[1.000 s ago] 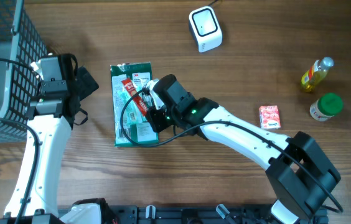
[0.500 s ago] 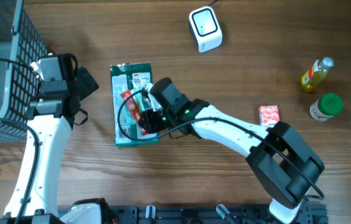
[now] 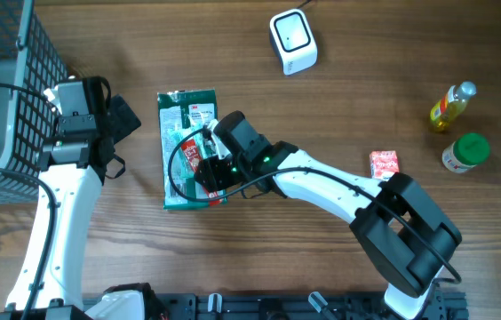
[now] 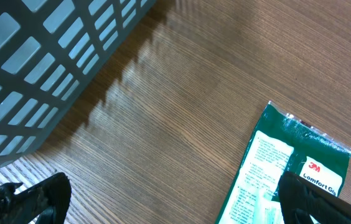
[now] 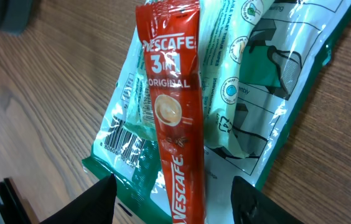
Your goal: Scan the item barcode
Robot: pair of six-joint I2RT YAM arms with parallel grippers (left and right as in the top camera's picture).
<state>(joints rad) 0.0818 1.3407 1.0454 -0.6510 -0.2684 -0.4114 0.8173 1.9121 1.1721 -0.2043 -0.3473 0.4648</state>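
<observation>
The stick's lower end point(image 5: 187, 195) is between my open fingers. My right gripper should come down onto it next, moving back and turning.
A red Nescafe 3-in-1 stick point(image 5: 175, 118) lies on top of a green 3M package point(image 5: 256, 81), which lies flat on the wooden table. My right gripper point(image 5: 174, 190) is open, a finger on each side of the stick's lower end with a gap to both. From overhead, the stick point(image 3: 193, 151) shows just ahead of the right gripper point(image 3: 204, 169) on the package point(image 3: 184, 124). A barcode point(image 5: 121, 140) shows on the package's left side. The white scanner point(image 3: 293, 41) stands at the far middle of the table. My left gripper point(image 4: 172, 193) is open and empty, left of the package point(image 4: 275, 162).
A grey plastic basket point(image 3: 2, 80) fills the far left corner. On the right stand a yellow bottle point(image 3: 452, 105) and a green-lidded jar point(image 3: 465, 153), with a small red box point(image 3: 385, 166) nearer the middle.
My right gripper has gone from shut to open, and the stick now lies loose on the package. That arm shifted slightly left. The left arm has not moved.
</observation>
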